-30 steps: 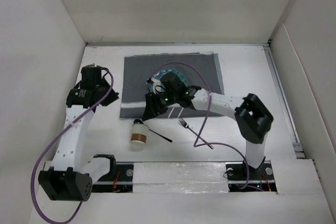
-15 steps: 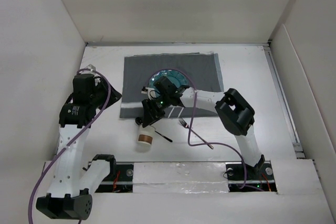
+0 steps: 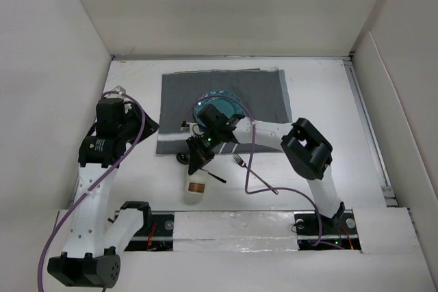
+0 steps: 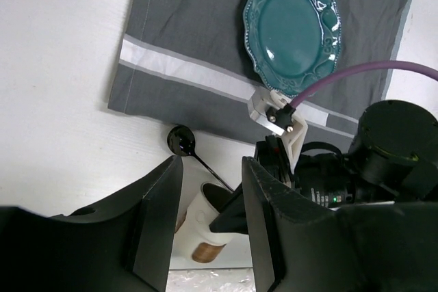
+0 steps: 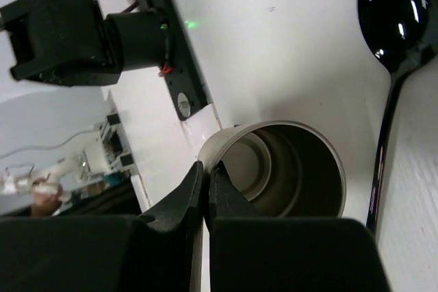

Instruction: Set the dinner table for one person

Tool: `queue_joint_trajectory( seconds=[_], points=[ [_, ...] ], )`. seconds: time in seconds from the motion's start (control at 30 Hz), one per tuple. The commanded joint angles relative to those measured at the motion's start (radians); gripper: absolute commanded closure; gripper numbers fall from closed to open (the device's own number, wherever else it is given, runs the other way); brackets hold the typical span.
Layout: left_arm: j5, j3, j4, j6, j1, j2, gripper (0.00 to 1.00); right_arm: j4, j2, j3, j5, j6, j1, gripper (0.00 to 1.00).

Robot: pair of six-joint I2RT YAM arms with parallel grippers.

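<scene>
The robot's right gripper will next swing up and outward past the plate [image 4: 294, 29], then go down to let go of the cup on the placemat's far fork-side corner, since that corner is empty.
A white cup [image 3: 197, 186] with a brown band lies tipped on the white dinner table [image 3: 321, 100], its mouth toward the placemat. My right gripper [image 3: 199, 163] is shut on the cup's rim, one finger inside the cup [image 5: 301, 169] and one outside, meeting at the gripper [image 5: 207, 172]. A black spoon [image 3: 183, 161] lies beside the cup [image 4: 202, 227], and a fork [image 3: 239, 162] lies to its right. The teal plate [image 4: 294, 29] sits on the dark grey placemat [image 3: 226, 90]. My left gripper [image 3: 145, 128] hovers open at the placemat's left edge, nothing between its fingers [image 4: 161, 223].
The right forearm [image 3: 263, 131] crosses the placemat's near edge and hides part of the plate [image 3: 212, 100]. A purple cable [image 3: 250, 169] loops over the fork. The spoon's bowl [image 5: 397, 18] lies close to the cup's rim. White walls enclose the table.
My right gripper came off the placemat toward the near edge and shut on the cup's rim; the cup slid nearer and right. My left gripper opened and its arm rose slightly.
</scene>
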Motion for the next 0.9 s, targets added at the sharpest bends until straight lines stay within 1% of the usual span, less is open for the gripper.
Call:
queue_joint_trajectory(
  seconds=[0.0,0.07,0.13,0.17,0.23,0.27,0.33,0.37,0.4,0.43,0.47,0.5,0.53,0.57,0.6,0.63,0.67,0.7,0.73,0.77,0.83,0.87],
  points=[
    [0.007,-0.007,0.04,0.011,0.005,-0.016,0.63,-0.048,-0.079,0.02,0.038,0.003,0.008,1.0],
    [0.015,-0.004,0.041,0.014,0.005,-0.019,0.63,-0.083,-0.139,0.058,0.021,0.026,0.008,1.0],
    [0.021,0.002,0.038,0.028,0.005,-0.026,0.63,-0.1,-0.191,0.093,0.039,0.05,0.008,1.0],
    [0.03,0.005,0.035,0.033,0.005,-0.028,0.63,-0.093,-0.241,0.107,0.067,0.064,-0.027,1.0],
    [0.041,0.001,0.038,0.049,0.005,-0.043,0.62,-0.074,-0.278,0.153,0.117,0.128,-0.081,1.0],
    [0.052,-0.004,0.033,0.056,0.005,-0.049,0.62,-0.063,-0.289,0.172,0.169,0.139,-0.152,1.0],
    [0.06,-0.016,0.035,0.06,0.005,-0.077,0.62,-0.083,-0.3,0.267,0.269,0.142,-0.225,1.0],
    [0.076,-0.025,0.04,0.059,-0.004,-0.086,0.62,-0.141,-0.294,0.311,0.398,0.132,-0.257,1.0],
    [0.081,-0.036,0.043,0.053,-0.025,-0.097,0.62,-0.175,-0.262,0.419,0.462,0.12,-0.318,1.0],
    [0.092,-0.062,0.052,0.048,-0.025,-0.112,0.62,-0.203,-0.244,0.467,0.526,0.091,-0.346,1.0],
    [0.118,-0.079,0.066,0.039,-0.035,-0.121,0.62,-0.247,-0.224,0.515,0.662,0.084,-0.371,1.0],
    [0.129,-0.093,0.072,0.036,-0.044,-0.127,0.62,-0.269,-0.202,0.563,0.723,0.075,-0.418,1.0],
    [0.138,-0.12,0.078,0.033,-0.053,-0.141,0.62,-0.286,-0.153,0.65,0.774,0.06,-0.44,1.0],
    [0.152,-0.136,0.089,0.03,-0.067,-0.149,0.62,-0.324,-0.126,0.693,0.876,0.055,-0.46,1.0],
    [0.156,-0.146,0.096,0.024,-0.067,-0.157,0.62,-0.35,-0.096,0.741,0.938,0.052,-0.477,1.0],
    [0.159,-0.169,0.098,0.022,-0.084,-0.169,0.62,-0.371,-0.032,0.788,0.976,0.034,-0.504,1.0],
    [0.164,-0.18,0.102,0.019,-0.097,-0.177,0.62,-0.407,-0.001,0.871,1.043,0.021,-0.515,1.0],
    [0.167,-0.188,0.102,0.013,-0.098,-0.183,0.62,-0.421,0.028,0.909,1.082,0.011,-0.515,1.0],
    [0.167,-0.206,0.107,0.01,-0.11,-0.195,0.62,-0.431,0.08,0.942,1.16,-0.021,-0.529,1.0],
    [0.167,-0.214,0.107,0.008,-0.119,-0.201,0.62,-0.445,0.103,0.984,1.189,-0.037,-0.529,1.0],
    [0.15,-0.223,0.092,0.022,-0.119,-0.21,0.62,-0.444,0.143,1.009,1.231,-0.075,-0.54,1.0],
    [0.112,-0.223,0.07,0.023,-0.119,-0.215,0.62,-0.442,0.18,1.019,1.266,-0.088,-0.54,1.0]
  ],
)
